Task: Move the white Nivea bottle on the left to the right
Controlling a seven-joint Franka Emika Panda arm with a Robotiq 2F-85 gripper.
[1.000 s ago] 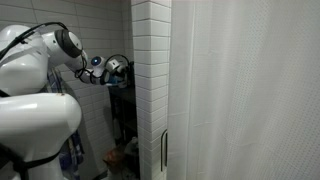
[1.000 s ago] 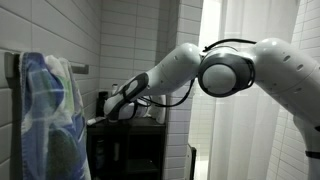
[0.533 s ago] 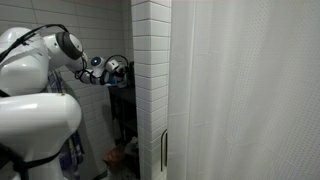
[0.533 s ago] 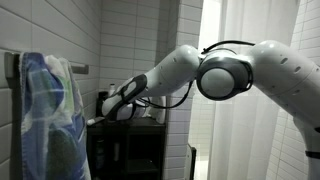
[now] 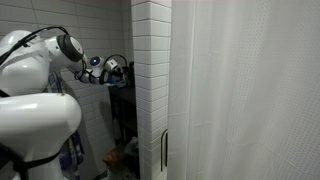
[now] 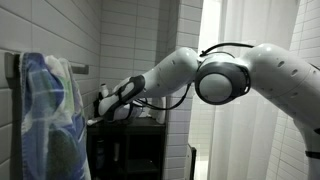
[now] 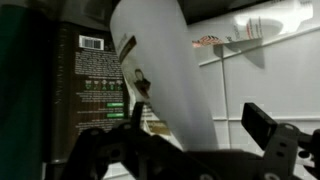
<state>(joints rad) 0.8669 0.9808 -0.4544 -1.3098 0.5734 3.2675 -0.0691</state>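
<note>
Next, my gripper needs to stay about where it is and close its fingers on the white bottle's lower part (image 7: 190,124), since that part of the bottle already lies between them.
In the wrist view a white bottle (image 7: 165,60) fills the middle, leaning, with a label strip down its left side. My gripper (image 7: 200,112) is open around its lower part. The left finger (image 7: 136,112) is at the bottle's edge and the right finger (image 7: 266,124) stands clear of it with a gap. A dark brown bottle (image 7: 95,70) with a printed label stands right beside it on the left. In both exterior views the gripper (image 5: 115,70) (image 6: 106,104) reaches onto a dark shelf by the tiled wall; the bottles are barely visible there.
A white tiled column (image 5: 150,80) and a white curtain (image 5: 250,90) stand next to the shelf. A blue patterned towel (image 6: 50,110) hangs in front. A dark cabinet (image 6: 130,150) is under the gripper. A white tiled wall shows behind.
The arm has crept slightly further toward the wall side of the shelf. Nothing has been gripped or let go.
</note>
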